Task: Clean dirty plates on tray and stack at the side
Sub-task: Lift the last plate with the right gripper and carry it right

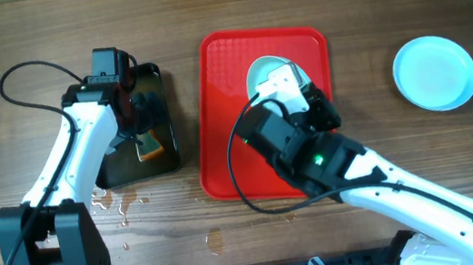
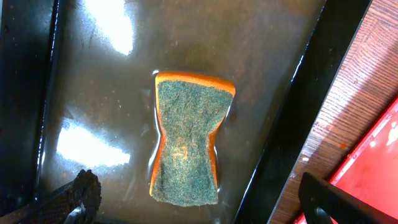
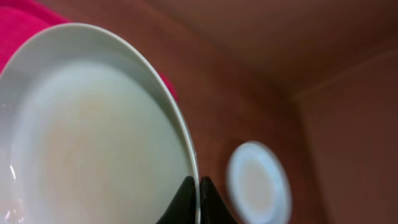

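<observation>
The pale-blue plate already lies aside, so the robot's right gripper will next swing off the red tray [image 1: 224, 107] and bring the plate it holds down over that plate's tray-side edge.
The red tray [image 1: 224, 107] lies mid-table. My right gripper [image 1: 305, 96] is shut on the rim of a pale plate [image 1: 267, 75] and holds it tilted over the tray. In the right wrist view the fingertips [image 3: 196, 200] pinch the plate [image 3: 93, 137] at its edge. Its face looks clean. Another pale-blue plate [image 1: 435, 72] lies on the table at the right and also shows in the right wrist view [image 3: 258, 183]. My left gripper [image 2: 193, 202] is open above an orange sponge with a green scouring face [image 2: 186, 140].
The sponge [image 1: 148, 145] lies in a wet black tray [image 1: 156, 79] left of the red tray. Water drops [image 1: 118, 203] spot the wood near the front. The red tray's corner [image 2: 373, 162] shows in the left wrist view.
</observation>
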Motion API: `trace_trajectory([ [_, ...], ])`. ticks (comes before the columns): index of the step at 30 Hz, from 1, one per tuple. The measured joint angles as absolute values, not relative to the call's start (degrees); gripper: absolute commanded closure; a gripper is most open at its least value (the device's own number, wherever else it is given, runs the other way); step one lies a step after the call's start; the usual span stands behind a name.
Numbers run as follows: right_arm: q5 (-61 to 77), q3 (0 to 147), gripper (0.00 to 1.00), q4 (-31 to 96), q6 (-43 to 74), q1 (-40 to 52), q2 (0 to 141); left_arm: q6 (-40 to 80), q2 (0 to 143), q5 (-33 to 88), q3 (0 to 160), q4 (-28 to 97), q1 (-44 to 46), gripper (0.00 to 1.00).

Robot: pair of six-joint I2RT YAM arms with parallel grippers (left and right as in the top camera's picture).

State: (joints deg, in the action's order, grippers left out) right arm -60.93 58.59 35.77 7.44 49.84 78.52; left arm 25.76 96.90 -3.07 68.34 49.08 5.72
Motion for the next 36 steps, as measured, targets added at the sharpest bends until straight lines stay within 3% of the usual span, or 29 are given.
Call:
trace_trajectory([
  [8,-71.42,58.59,0.96,29.56,-3.55,54.24,78.52,25.76,96.9,-3.07,68.34,49.06,5.72,0.0],
  [12,-71.59,58.59,0.96,29.56,-3.4,54.24,78.52,25.76,96.9,-3.09,68.34,49.06,5.72,0.0],
  [15,-63.68,58.65,0.96,34.09,3.84,52.16,78.52,25.76,96.9,-3.07,68.34,49.06,5.72,0.0],
  [19,-39.72,59.18,0.96,40.1,19.35,33.93,76.55,25.76,96.9,-3.09,68.34,49.1,5.69,0.0],
  [20,-33.32,59.44,0.96,40.18,21.12,25.78,75.22,25.76,96.9,-3.07,68.31,49.04,5.69,0.0],
  [21,-23.62,60.1,0.95,40.34,23.73,11.14,72.99,25.76,96.9,-3.09,68.29,49.1,5.72,0.0],
  [22,-18.96,60.18,0.96,40.56,24.29,6.85,72.42,25.76,96.9,-3.09,68.29,49.04,5.72,0.0],
  [25,-0.93,60.45,0.96,40.75,25.91,-22.04,75.33,25.76,96.9,-3.07,68.29,49.08,5.61,0.0],
  [27,4.34,60.4,0.96,38.06,26.15,-31.9,81.28,25.76,96.9,-3.07,68.29,49.08,5.61,0.0],
  [31,6.94,60.36,0.94,30.61,27.2,-36.64,89.45,25.76,96.9,-3.07,68.29,49.06,5.61,0.0],
  [33,8.47,60.36,0.8,29.58,26.83,-36.42,89.78,25.76,96.9,-3.07,68.29,49.04,5.61,0.0],
  [36,15.2,60.36,0.76,29.61,22.11,-35.22,89.78,25.76,96.9,-3.07,68.29,49.06,5.61,0.0],
])
